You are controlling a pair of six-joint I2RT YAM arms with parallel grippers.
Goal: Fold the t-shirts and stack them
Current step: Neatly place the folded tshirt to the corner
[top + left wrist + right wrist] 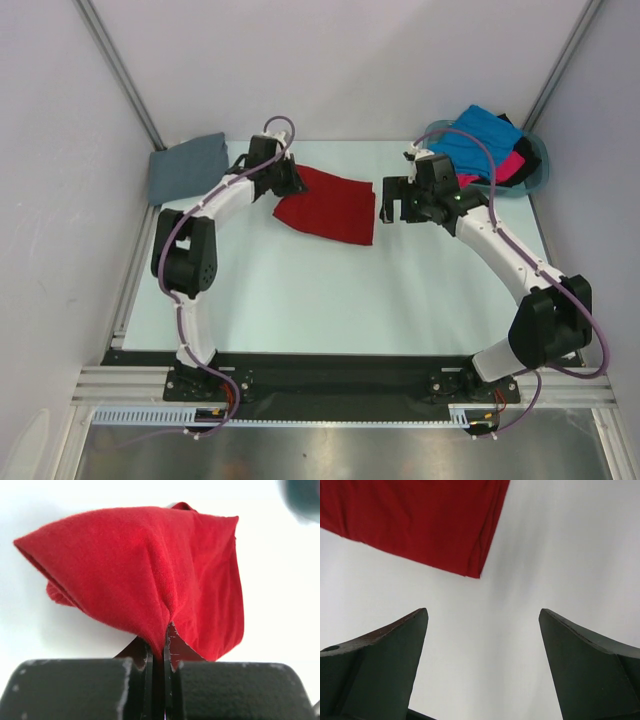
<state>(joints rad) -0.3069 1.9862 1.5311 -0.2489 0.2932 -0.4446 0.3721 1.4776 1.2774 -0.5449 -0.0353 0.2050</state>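
Note:
My left gripper holds the red t-shirt (pixel 330 205). It will next move outward and to the left in the top view and let go over the slate grey t-shirt (pixel 187 165), since both t-shirts are folded.
The deep red t-shirt (pixel 330 205) lies folded at the back middle of the table. My left gripper (pixel 290 183) is shut on its left edge; in the left wrist view the red cloth (pixel 150 575) is pinched between the jaws and bunched up above them. My right gripper (pixel 392 203) is open and empty just right of the shirt; in the right wrist view the shirt's corner (pixel 420 520) lies straight ahead of the gap between the fingertips (pixel 417 622). A folded slate grey t-shirt (pixel 187 165) lies at the back left. Bright blue (pixel 480 135), hot pink (pixel 515 165) and black (pixel 510 122) shirts fill the basket.
The teal plastic basket (pixel 540 165) stands at the back right corner. White walls enclose the table on three sides. The arm bases sit on a black rail at the near edge.

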